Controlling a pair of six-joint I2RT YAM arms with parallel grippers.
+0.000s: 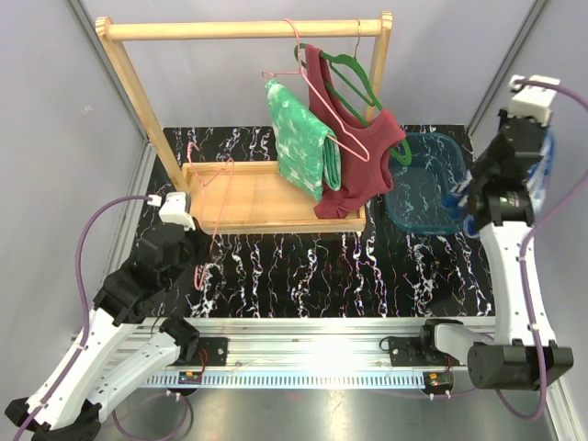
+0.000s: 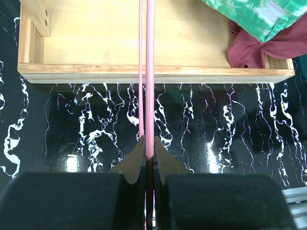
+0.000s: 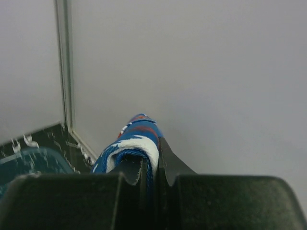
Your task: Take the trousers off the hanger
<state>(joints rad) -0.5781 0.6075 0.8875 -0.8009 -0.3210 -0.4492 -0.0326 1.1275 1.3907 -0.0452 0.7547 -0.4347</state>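
Observation:
The blue bin (image 1: 425,184) (image 3: 34,166) is below, to the left of my right gripper in the top view, so my right gripper needs to lower to that side over the bin and let go of the blue trousers.
The green trousers (image 1: 301,138) hang folded over a pink hanger (image 1: 342,124) on the wooden rack's rod (image 1: 239,29); their hem shows in the left wrist view (image 2: 259,17). My right gripper (image 3: 152,160) is shut on the blue trousers (image 3: 136,139), held up at the far right by the wall (image 1: 548,161). My left gripper (image 2: 149,153) is shut on the wire of a bare pink hanger (image 2: 150,72), which leans over the rack's wooden base (image 1: 218,197). The maroon tank top (image 1: 363,161) hangs on a green hanger (image 1: 354,78).
The rack's wooden base tray (image 1: 276,220) stands mid-table, with its front wall facing the left gripper (image 2: 153,72). A blue translucent bin (image 1: 424,184) sits at the right, below and left of the right gripper. Grey walls close in both sides.

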